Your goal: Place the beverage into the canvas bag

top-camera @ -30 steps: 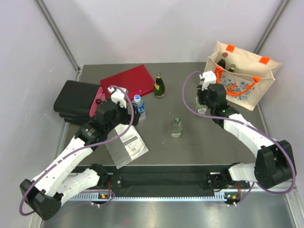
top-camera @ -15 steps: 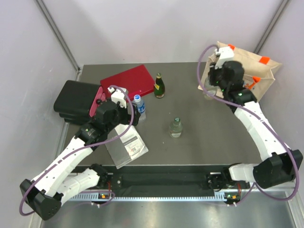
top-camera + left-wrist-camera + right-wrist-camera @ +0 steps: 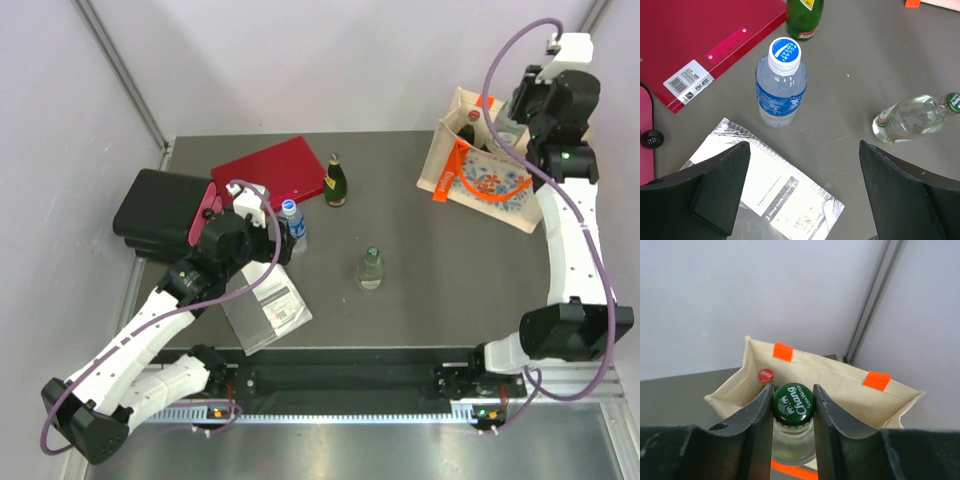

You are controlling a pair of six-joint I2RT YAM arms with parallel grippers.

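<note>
The right gripper shifts toward the side of the bag next and lowers into the bag's other end to release, as the red-capped bottle is at one end.
My right gripper is shut on the neck of a beverage, a clear glass bottle with a green "Chang" cap. It holds it upright in the air over the open mouth of the canvas bag. From above, the right gripper hovers at the bag's top edge. A red-capped bottle stands inside the bag. My left gripper hangs open over the table, just short of a blue-capped water bottle, with nothing between its fingers.
A dark green bottle and a clear green-capped bottle stand mid-table. A red folder and a black case lie at the back left. A printed leaflet lies under the left arm. Walls close in behind the bag.
My right arm has lifted the green-capped bottle from the table left of the bag up and back, to above the bag's mouth. The left arm has not moved.
</note>
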